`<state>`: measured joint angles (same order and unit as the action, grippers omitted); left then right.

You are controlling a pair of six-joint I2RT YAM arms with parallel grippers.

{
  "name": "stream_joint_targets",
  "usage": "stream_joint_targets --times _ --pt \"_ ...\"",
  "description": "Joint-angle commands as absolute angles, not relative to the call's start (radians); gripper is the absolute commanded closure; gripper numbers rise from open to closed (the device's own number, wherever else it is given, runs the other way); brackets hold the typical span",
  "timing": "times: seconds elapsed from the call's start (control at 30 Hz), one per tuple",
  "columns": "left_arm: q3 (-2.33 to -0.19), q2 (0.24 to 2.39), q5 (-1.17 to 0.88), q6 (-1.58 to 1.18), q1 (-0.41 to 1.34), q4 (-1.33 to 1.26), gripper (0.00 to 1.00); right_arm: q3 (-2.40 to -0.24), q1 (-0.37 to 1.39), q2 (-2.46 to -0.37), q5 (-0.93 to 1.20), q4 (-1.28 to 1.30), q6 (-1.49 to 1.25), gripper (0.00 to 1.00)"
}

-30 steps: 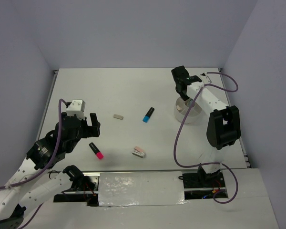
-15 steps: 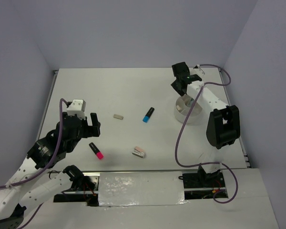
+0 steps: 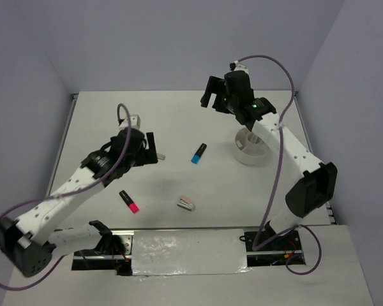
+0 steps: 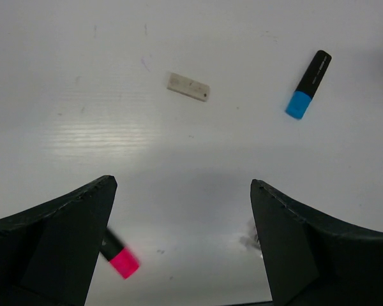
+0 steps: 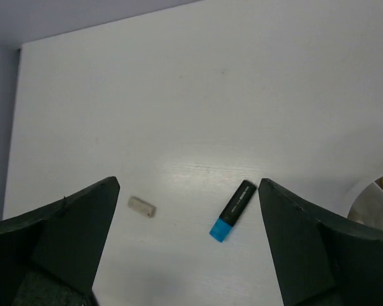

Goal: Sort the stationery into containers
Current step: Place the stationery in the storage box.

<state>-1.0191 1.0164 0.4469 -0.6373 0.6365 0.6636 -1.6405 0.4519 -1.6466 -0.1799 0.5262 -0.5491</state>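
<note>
The grey eraser [image 3: 159,155] [image 4: 188,87] is next for my left gripper, which will reach out, turn and move down until its fingers are on either side of the eraser's width.
The round white tub [image 3: 252,152] stands at the right; its rim [image 5: 369,190] cuts into the right wrist view's edge. Left of the tub lies a blue-ended black marker [image 3: 199,153] [image 4: 308,84] [image 5: 232,210]. A small grey eraser [image 3: 159,155] [image 4: 188,87] [image 5: 142,206] lies just beside my left gripper [image 3: 151,149] [image 4: 182,191], which hovers open and empty. The pink-ended black highlighter [image 3: 129,201] [image 4: 118,257] lies nearer the front. A small pinkish-white piece [image 3: 186,203] lies right of it. My right gripper [image 3: 212,100] [image 5: 188,185] hangs open and empty, high above the table, left of the tub.
Pale walls close the table [image 3: 179,121] on the left, back and right. A taped strip [image 3: 188,252] runs along the near edge between the two arm bases. The right arm's purple cable [image 3: 277,172] loops over the tub side.
My right gripper rose away from the tub, swung left and opened. My left arm reached forward and right, its open gripper now beside the grey eraser.
</note>
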Motion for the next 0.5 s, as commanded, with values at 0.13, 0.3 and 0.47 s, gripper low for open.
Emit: stream_joint_targets --times 0.13,0.3,0.47 --pt "-1.215 1.57 0.307 -0.761 0.488 0.494 0.01 -1.445 0.515 -1.326 0.027 0.474 -0.255 0.0" --pt "-1.384 1.804 0.403 -1.003 0.485 0.614 0.01 -1.269 0.528 -1.119 -0.028 0.486 -0.209 0.01" --pt "-1.446 1.887 0.515 -1.192 0.488 0.692 0.03 -1.12 0.529 -0.99 -0.011 0.442 -0.224 0.01"
